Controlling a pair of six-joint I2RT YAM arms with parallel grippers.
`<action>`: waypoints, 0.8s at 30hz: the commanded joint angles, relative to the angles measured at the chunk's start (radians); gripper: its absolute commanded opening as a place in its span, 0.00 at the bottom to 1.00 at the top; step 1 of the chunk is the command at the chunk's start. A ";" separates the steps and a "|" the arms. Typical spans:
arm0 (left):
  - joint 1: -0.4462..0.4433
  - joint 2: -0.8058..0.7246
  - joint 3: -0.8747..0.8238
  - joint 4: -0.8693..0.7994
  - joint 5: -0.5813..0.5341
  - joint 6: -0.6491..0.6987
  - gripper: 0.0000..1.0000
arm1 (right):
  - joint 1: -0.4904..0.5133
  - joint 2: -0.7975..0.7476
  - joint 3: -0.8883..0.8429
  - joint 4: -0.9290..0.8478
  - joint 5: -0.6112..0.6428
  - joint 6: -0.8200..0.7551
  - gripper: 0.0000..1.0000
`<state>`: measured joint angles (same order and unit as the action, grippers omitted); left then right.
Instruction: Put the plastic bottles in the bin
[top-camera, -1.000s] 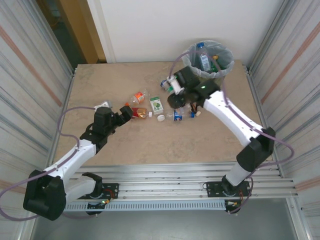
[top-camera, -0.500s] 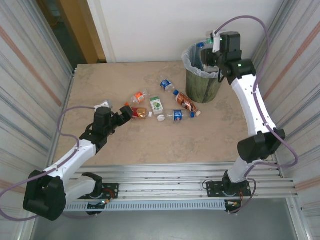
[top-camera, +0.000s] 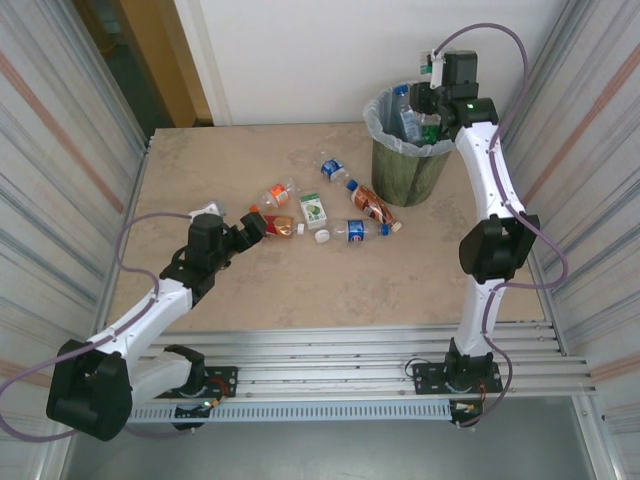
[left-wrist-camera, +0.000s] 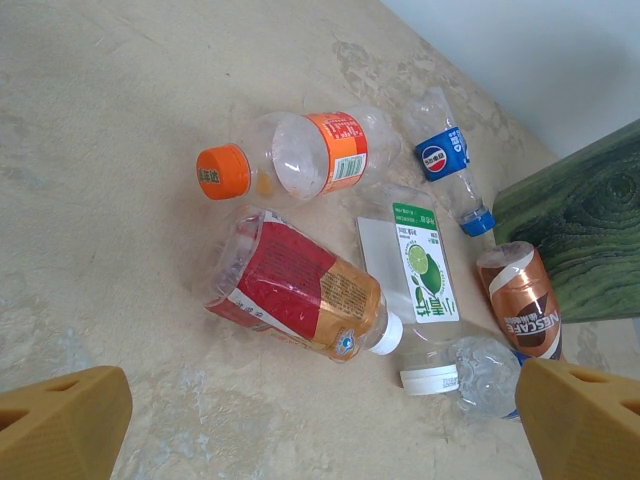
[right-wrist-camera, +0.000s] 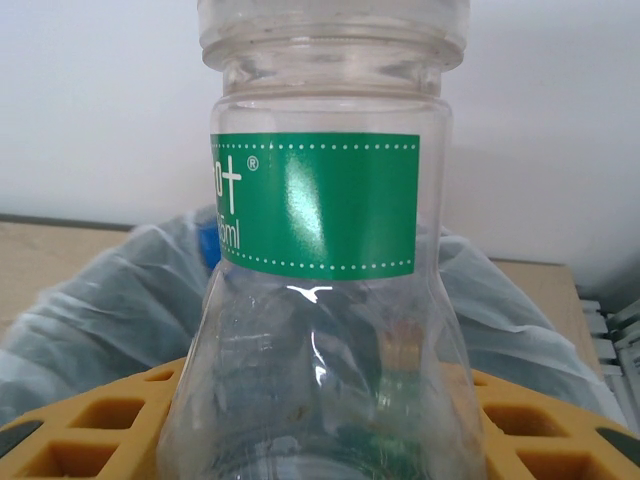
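Note:
My right gripper will next move down toward the dark green bin's lined opening (top-camera: 422, 120) and release the clear plastic bottle into it. That opening is below the yellow fingers.
My right gripper (top-camera: 428, 103) hangs over the back rim of the dark green bin (top-camera: 405, 165), shut on a clear plastic bottle with a green label (right-wrist-camera: 320, 300). Its yellow fingers (right-wrist-camera: 90, 420) flank the bottle's body, and the bin's liner bag (right-wrist-camera: 110, 300) lies behind. One blue-capped bottle (top-camera: 405, 118) lies inside the bin. My left gripper (left-wrist-camera: 320, 430) stands open and empty just short of a red-labelled bottle (left-wrist-camera: 295, 285). Around it lie an orange-capped bottle (left-wrist-camera: 300, 165), a lime-labelled bottle (left-wrist-camera: 420, 260), a blue-labelled bottle (left-wrist-camera: 448, 160), a brown bottle (left-wrist-camera: 520, 305) and a clear blue-capped bottle (left-wrist-camera: 470, 370).
The bottles lie in a cluster (top-camera: 320, 205) mid-table, left of the bin. Corrugated metal walls (top-camera: 60, 180) close in both sides of the beige table (top-camera: 250, 290), with a white wall behind. The bin's green side (left-wrist-camera: 585, 230) rises at the right of the left wrist view.
The right arm has swung up from the bottle cluster on the table to above the bin, carrying the green-labelled bottle. The left arm has not moved.

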<state>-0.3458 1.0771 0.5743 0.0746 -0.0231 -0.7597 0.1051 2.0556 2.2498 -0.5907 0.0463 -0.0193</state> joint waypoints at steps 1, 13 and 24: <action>0.010 0.003 0.016 0.003 0.000 0.013 0.99 | -0.007 0.028 0.048 0.018 -0.020 -0.076 0.40; 0.009 0.017 0.017 0.008 0.008 0.002 0.99 | -0.013 0.104 0.056 -0.018 0.027 -0.186 0.68; 0.009 0.026 0.017 0.011 0.012 0.000 0.98 | -0.013 0.034 0.054 -0.018 -0.035 -0.148 0.79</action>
<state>-0.3458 1.0946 0.5747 0.0750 -0.0193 -0.7605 0.0910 2.1464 2.2658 -0.6037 0.0433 -0.1848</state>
